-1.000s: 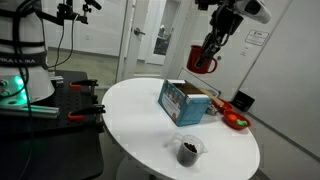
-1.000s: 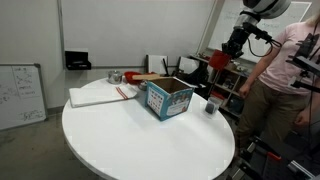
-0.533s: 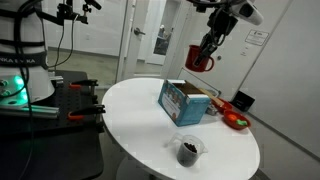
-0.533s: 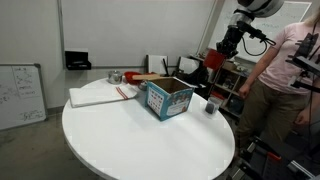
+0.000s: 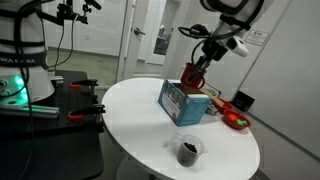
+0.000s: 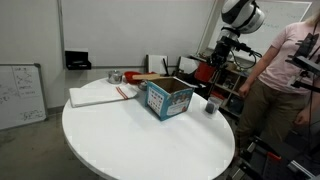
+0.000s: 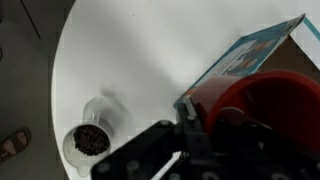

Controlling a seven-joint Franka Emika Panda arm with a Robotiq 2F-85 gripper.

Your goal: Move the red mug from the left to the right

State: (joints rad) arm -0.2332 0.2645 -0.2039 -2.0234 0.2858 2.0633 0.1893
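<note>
My gripper moves toward the white cup next and lowers to release the red mug [image 5: 191,73], since the tabletop beside that cup is bare.
The red mug [image 5: 191,73] hangs in my gripper [image 5: 197,68], which is shut on its rim, in the air beside the open blue box [image 5: 181,101]. In an exterior view the mug [image 6: 205,73] and the gripper [image 6: 212,64] are beyond the box [image 6: 167,97]. In the wrist view the mug [image 7: 262,100] fills the right side, with the gripper [image 7: 200,128] clamped on its wall and the blue box [image 7: 240,58] beneath it.
The round white table [image 5: 140,115] holds a white cup with dark contents [image 5: 188,150], also in the wrist view [image 7: 90,139], a flat red dish with green inside [image 5: 236,120] and a folded white towel [image 6: 100,94]. A person [image 6: 282,80] stands by the table's edge.
My gripper has come down and moved sideways with the red mug, from high in the air to lower in the air beside the blue box.
</note>
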